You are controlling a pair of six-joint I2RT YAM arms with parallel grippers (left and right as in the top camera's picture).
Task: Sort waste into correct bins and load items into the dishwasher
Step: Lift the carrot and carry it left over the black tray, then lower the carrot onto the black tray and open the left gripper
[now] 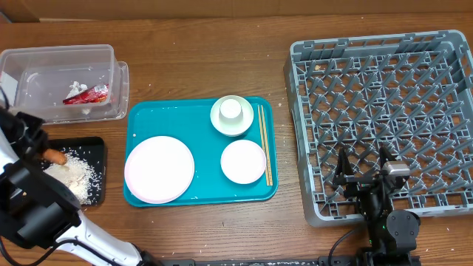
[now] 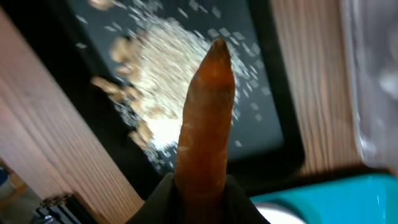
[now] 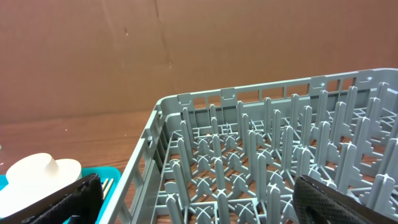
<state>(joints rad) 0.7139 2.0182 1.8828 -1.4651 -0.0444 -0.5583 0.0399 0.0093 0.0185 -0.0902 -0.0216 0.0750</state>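
My left gripper needs to lower the small orange carrot onto the pale heap (image 1: pixel 75 176) (image 2: pixel 165 79) in the black tray of food scraps next. Then it needs to let go of the carrot.
My left gripper (image 2: pixel 200 198) is shut on the small orange carrot (image 2: pixel 206 118), held over the black tray (image 1: pixel 97 148) with its pale shells and white rice (image 1: pixel 76 177); the carrot tip (image 1: pixel 55 156) shows overhead. The clear tub (image 1: pixel 59 77) holds the red wrapper (image 1: pixel 87 94) and white tissue. On the teal tray (image 1: pixel 199 194) lie the large plate (image 1: pixel 160 168), the smaller plate (image 1: pixel 243 161), the bowl with the cup in it (image 1: pixel 232 113) and the chopsticks (image 1: pixel 264 144). My right gripper (image 1: pixel 363 171) is open and empty over the front edge of the grey dish rack (image 1: pixel 384 118).
The wooden table runs around everything. A brown cardboard wall (image 3: pixel 155 50) stands behind the rack. The rack's upright pegs (image 3: pixel 261 162) lie right below the right fingers.
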